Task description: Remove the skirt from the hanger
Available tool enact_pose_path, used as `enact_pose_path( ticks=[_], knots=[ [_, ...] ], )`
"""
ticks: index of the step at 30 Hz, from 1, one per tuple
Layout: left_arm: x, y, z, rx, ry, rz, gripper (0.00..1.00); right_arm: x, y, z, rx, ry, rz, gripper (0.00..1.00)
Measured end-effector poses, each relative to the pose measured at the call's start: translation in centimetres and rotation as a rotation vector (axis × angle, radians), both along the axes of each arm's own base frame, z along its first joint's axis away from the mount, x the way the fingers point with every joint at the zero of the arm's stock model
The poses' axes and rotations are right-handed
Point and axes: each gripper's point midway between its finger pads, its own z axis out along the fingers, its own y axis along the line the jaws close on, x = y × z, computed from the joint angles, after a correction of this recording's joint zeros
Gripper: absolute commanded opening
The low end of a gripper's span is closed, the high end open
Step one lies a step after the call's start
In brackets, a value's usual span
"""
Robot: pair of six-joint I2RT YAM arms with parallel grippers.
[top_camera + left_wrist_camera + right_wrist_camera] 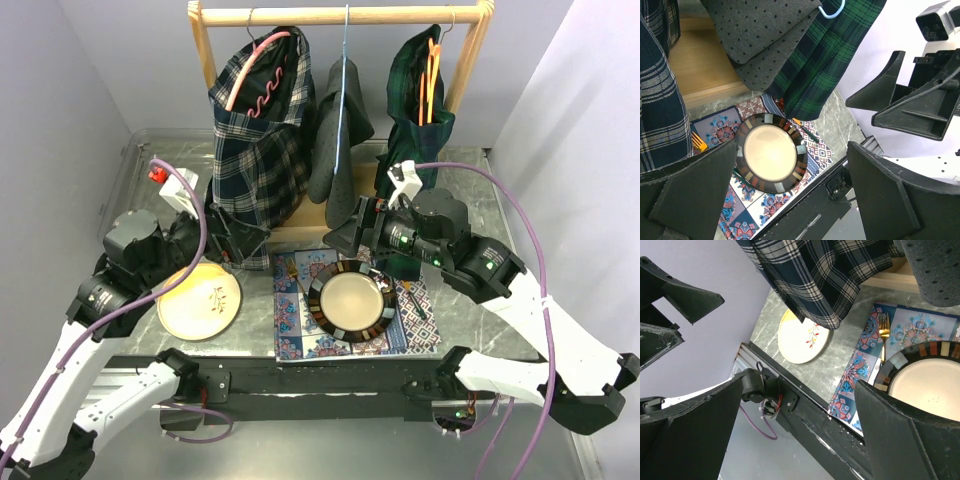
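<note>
My right gripper should next move up and outward and turn toward the rack (pixel 340 14), onto the orange hanger's upper part (pixel 432 50), because that part hangs above and outward of it.
Three garments hang on a wooden rack (pixel 340 14): a navy plaid skirt (pixel 262 140) on a pink hanger (pixel 262 70), a grey dotted skirt (pixel 340 130) on a blue hanger (pixel 344 80), and a green plaid skirt (pixel 415 110) on an orange hanger (pixel 430 75). My left gripper (pixel 245 243) is open and empty, low beside the navy skirt's hem. My right gripper (pixel 345 232) is open and empty, just below the grey skirt. The two grippers face each other. The grey skirt also shows in the left wrist view (pixel 765 35), and the navy skirt in the right wrist view (pixel 825 275).
A patterned placemat (pixel 295 320) holds a dark-rimmed plate (pixel 352 300), with a gold fork (pixel 883 327) at its left edge. A cream plate (pixel 200 300) lies to the left. The rack's wooden base (pixel 700 70) sits under the skirts. Walls close in on both sides.
</note>
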Motion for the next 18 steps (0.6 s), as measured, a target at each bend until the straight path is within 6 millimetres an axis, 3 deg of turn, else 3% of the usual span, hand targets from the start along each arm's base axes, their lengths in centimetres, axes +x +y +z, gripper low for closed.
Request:
enact_pose_path(
  ticks=[5,10,13,18],
  knots=[
    [0.0,0.0,0.0,0.001,0.000,0.002,0.97,0.1,-0.1,0.5,0.003,-0.008,-0.008,1.00],
    [0.1,0.1,-0.1,0.002,0.001,0.009,0.97,0.3,-0.9,2.4,0.008,-0.037,-0.045,1.00],
    [0.1,0.1,0.0,0.001,-0.002,0.010,0.97,0.8,-1.8,4.5,0.013,-0.087,-0.086,1.00],
    [0.2,0.2,0.0,0.002,-0.002,0.016,0.97,2.4,-5.0,10.7,0.021,-0.266,-0.242,1.00]
  ],
)
